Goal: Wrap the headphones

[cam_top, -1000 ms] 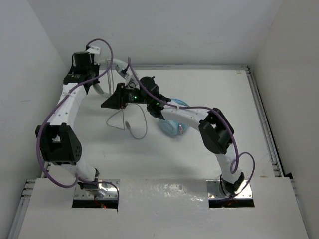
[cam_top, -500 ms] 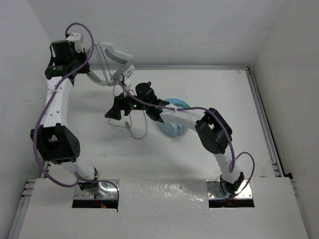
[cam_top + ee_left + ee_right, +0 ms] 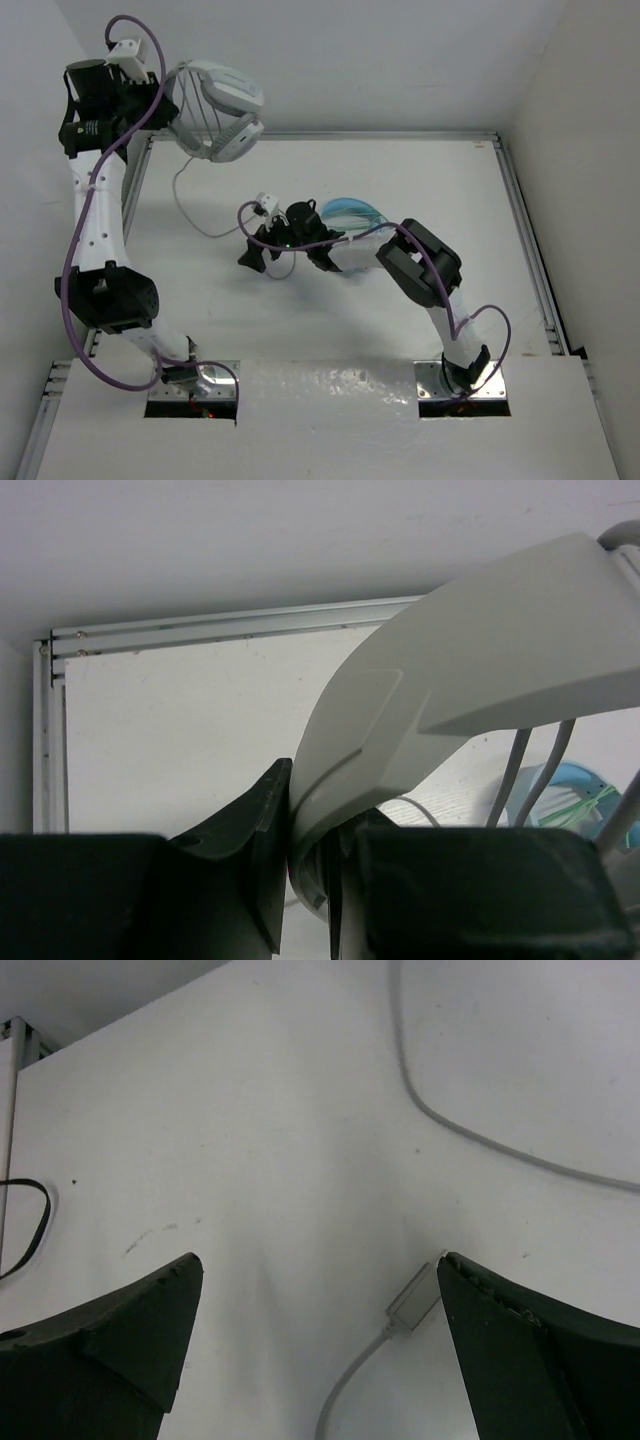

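Observation:
The cable just below the headphones (image 3: 176, 180) hangs outward of my right gripper and to its left in the top view, so the gripper lifts outward onto it next.
The white-and-grey headphones (image 3: 215, 110) hang high at the back left, wound with a few turns of their thin cable. My left gripper (image 3: 168, 100) is shut on the grey headband (image 3: 450, 670); in the left wrist view it sits pinched between the jaws of the left gripper (image 3: 312, 865). The loose cable (image 3: 190, 205) drops to the table and curves toward my right gripper (image 3: 250, 257). That gripper (image 3: 315, 1290) stands open just above the table. The cable's plug (image 3: 413, 1295) lies beside its right finger, not gripped.
Light blue headphones (image 3: 352, 212) lie on the table behind the right arm. Metal rails (image 3: 525, 250) edge the white table, with walls close on the left, back and right. A black cord (image 3: 25, 1225) shows at the left of the right wrist view.
My left arm has swung the headphones up and to the left. The right gripper has opened, let go of the cable and moved lower and nearer over the table.

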`<state>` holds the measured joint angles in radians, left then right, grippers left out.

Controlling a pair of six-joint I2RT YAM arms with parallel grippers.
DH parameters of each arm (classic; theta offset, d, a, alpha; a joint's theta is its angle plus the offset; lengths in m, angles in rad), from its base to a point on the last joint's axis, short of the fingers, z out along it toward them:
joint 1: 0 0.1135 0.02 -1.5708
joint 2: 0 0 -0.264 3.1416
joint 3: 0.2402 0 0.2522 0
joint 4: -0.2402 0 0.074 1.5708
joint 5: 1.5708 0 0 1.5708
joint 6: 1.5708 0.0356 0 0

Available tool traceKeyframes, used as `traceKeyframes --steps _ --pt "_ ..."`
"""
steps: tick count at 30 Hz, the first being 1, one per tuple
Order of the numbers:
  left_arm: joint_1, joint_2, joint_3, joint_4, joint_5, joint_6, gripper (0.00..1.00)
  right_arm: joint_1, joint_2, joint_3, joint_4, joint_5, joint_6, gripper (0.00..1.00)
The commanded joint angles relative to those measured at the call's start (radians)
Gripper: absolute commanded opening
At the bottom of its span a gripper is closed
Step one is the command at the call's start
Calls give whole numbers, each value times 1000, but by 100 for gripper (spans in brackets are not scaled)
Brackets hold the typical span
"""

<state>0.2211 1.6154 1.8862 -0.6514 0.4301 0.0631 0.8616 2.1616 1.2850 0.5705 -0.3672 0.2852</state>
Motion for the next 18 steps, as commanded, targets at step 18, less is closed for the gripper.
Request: traceKeyframes --steps 18 --pt "-69 -71 278 -50 -160 69 0 2 195 258 190 211 -192 99"
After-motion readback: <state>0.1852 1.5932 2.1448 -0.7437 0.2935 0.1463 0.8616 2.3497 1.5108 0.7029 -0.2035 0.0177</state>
